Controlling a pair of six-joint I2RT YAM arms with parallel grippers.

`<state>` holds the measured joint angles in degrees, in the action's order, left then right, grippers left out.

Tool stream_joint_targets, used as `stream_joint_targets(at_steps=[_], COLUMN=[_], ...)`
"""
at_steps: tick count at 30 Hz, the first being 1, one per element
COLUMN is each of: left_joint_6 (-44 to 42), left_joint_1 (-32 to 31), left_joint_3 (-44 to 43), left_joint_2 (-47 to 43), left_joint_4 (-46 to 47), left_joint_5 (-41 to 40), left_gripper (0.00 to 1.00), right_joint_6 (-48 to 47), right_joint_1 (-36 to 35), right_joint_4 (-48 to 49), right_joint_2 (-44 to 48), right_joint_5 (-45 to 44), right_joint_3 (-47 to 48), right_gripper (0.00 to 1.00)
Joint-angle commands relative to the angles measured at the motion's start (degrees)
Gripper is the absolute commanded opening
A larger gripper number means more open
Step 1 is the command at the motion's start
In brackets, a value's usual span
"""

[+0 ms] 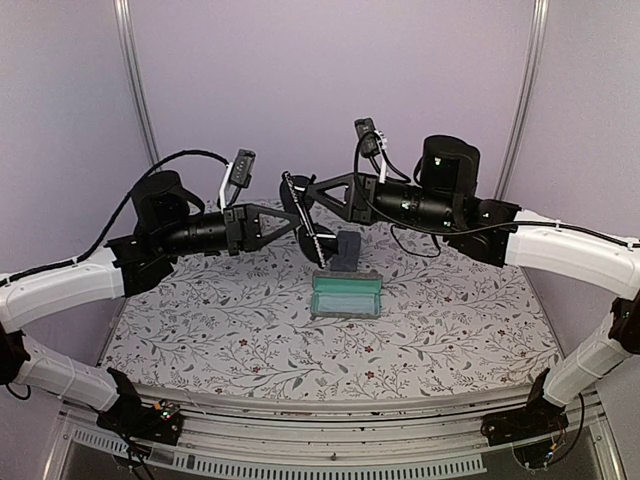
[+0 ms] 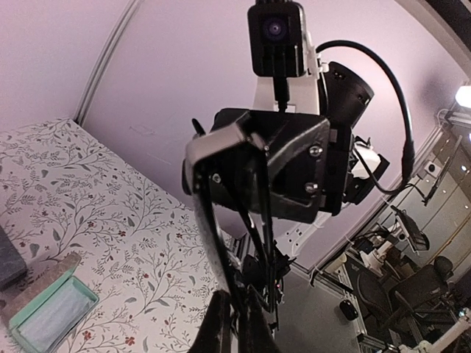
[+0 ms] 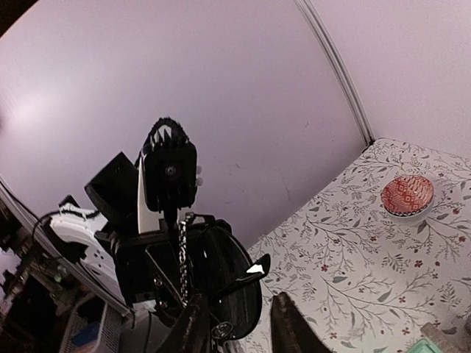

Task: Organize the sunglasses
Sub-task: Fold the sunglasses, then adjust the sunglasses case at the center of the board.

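Observation:
The open case is below the left gripper and to its right in the top view, so the left gripper will next tip and go down to let go of the sunglasses into the case.
One pair of sunglasses, thin black frame and dark lenses, hangs in the air over the middle of the table between both grippers. My left gripper is shut on the thin frame; in the left wrist view its fingertips pinch the wire while the long arms run up toward the other gripper. My right gripper faces it from the right. In the right wrist view its fingers stand apart, with the dark lens against the left finger and the right finger off it.
An open case with a teal lining lies on the flowered cloth just below the grippers and also shows in the left wrist view. A dark grey oblong case sits behind it. A red patterned bowl stands further off.

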<state>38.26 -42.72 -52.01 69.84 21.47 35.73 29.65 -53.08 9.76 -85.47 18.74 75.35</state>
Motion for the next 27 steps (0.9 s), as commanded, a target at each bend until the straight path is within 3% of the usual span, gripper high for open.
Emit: stream_joint_targets(at_steps=[1,5,10,13,21,27], left_joint_6=[-4.5,-8.7,-15.4,-20.0,-34.6,-45.0], left_joint_1=[0.1,1.0,1.7,1.8,1.4,1.0], left_joint_3=[-1.6,-3.2,-7.1,-9.0,-15.6,-22.7], left_joint_2=[0.4,2.4,8.6,13.1,23.1,28.8], left_joint_4=[-4.0,-7.8,-15.5,-19.4,-28.9,-37.3], left_joint_5=[-1.8,-3.7,-5.8,-6.3,-2.8,-0.7], left_gripper=[0.0,0.0,0.0,0.0,0.0,0.0], right_joint_6=[0.4,1.3,5.4,11.2,25.9,28.2], right_joint_1=[0.2,0.3,0.8,2.4,2.7,2.8], right_joint_4=[-1.1,-3.4,-10.8,-14.6,-8.8,-8.1], right_joint_2=[3.0,6.7,10.7,10.7,5.1,-5.2], right_joint_5=[-4.6,-8.2,-19.8,-21.2,-12.5,-8.5], right_joint_3=[-2.8,-7.4,-13.7,-19.0,-34.4,-32.7], right_gripper=[0.38,0.48,0.5,0.48,0.37,0.33])
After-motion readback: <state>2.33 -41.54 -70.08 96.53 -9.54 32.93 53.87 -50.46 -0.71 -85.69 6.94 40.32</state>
